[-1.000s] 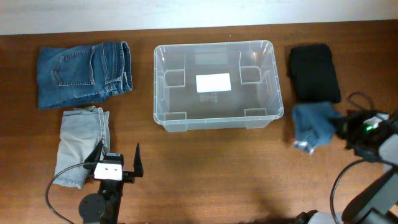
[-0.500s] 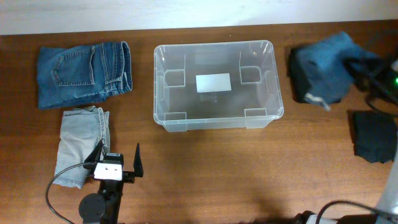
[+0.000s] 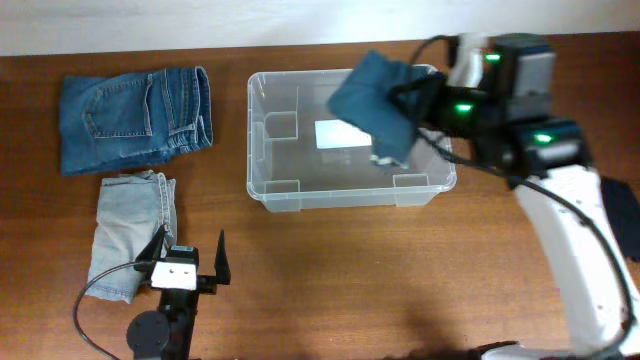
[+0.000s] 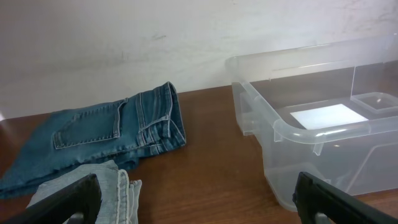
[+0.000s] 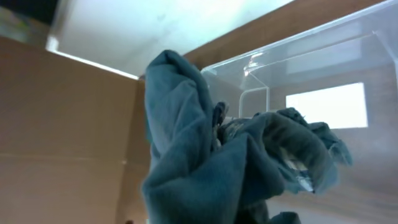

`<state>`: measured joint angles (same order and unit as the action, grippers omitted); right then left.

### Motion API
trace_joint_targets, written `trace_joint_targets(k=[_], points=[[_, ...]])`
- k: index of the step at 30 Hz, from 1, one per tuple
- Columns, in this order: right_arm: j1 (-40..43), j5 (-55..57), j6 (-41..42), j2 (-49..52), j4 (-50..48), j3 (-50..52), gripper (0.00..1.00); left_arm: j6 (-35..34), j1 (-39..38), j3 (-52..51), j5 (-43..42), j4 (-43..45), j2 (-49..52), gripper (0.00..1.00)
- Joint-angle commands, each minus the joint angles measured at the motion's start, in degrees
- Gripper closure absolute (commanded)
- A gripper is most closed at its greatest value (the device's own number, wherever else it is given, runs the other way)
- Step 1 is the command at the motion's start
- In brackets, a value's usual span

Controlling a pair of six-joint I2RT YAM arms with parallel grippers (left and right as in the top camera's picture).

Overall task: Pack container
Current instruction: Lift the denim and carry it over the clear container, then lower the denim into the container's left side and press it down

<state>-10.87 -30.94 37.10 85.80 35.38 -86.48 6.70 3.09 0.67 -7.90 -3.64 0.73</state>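
Observation:
My right gripper will next move down to the left in the overhead view, into the container's end by the jeans (image 3: 292, 152), and let go of the garment, because that end is empty.
The clear plastic container (image 3: 251, 150) stands at the table's middle back, with a white label (image 3: 340, 132) on its base; nothing lies on the part of the base I can see. My right gripper (image 3: 418, 96) is shut on a crumpled teal-blue garment (image 3: 375, 100) and holds it above the container's right half. In the right wrist view the garment (image 5: 205, 162) hides the fingers, with the container (image 5: 323, 56) behind it. My left gripper (image 3: 190, 258) is open and empty at the front left, and the left wrist view (image 4: 198, 202) shows it beside the container (image 4: 298, 134).
Folded dark blue jeans (image 3: 135, 115) lie at the back left. Light grey jeans (image 3: 130, 230) lie just left of my left gripper. A dark garment (image 3: 628, 215) shows at the right edge. My right arm crosses the table's right side.
My right gripper has carried the teal-blue garment from the table's right side up and leftward to above the container. The left arm has not moved.

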Motion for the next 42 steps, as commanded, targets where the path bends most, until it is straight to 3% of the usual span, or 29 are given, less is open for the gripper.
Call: trace_joint_targets(k=[1,7,14,22,29,32,36,41,42], points=[[-6.05,9.68,1.33,5.27,-3.04,-1.14,0.96,0.7,0.44,-0.15,0.39,-0.31,-0.33,0.01],[-11.74,14.88,4.87,13.68,-11.67,-1.14,0.96,0.7,0.44,-0.15,0.39,-0.31,-0.33,0.01],[-14.78,18.58,14.51,21.2,-18.25,-1.14,0.96,0.72,0.44,-0.15,0.39,-0.31,-0.33,0.01],[-17.0,18.58,21.94,25.94,-19.04,-1.11,0.95,0.72,0.44,-0.15,0.39,-0.28,-0.33,0.01],[-18.05,18.56,22.64,28.22,-19.1,-1.07,0.93,0.72,0.44,-0.15,0.39,-0.31,-0.33,0.01],[-18.03,18.53,24.52,29.14,-18.84,-1.07,0.82,0.72,0.44,-0.15,0.39,-0.31,-0.33,0.01],[-18.03,17.64,24.9,30.64,-18.45,-1.07,0.77,0.72,0.44,-0.15,0.39,-0.31,-0.33,0.01],[-18.03,17.73,19.12,31.36,-18.49,-1.07,0.34,0.72,0.44,-0.15,0.39,-0.31,-0.33,0.01],[-18.03,17.7,17.38,31.36,-18.51,-1.09,0.29,0.7,0.44,-0.15,0.39,-0.31,-0.33,0.01]])
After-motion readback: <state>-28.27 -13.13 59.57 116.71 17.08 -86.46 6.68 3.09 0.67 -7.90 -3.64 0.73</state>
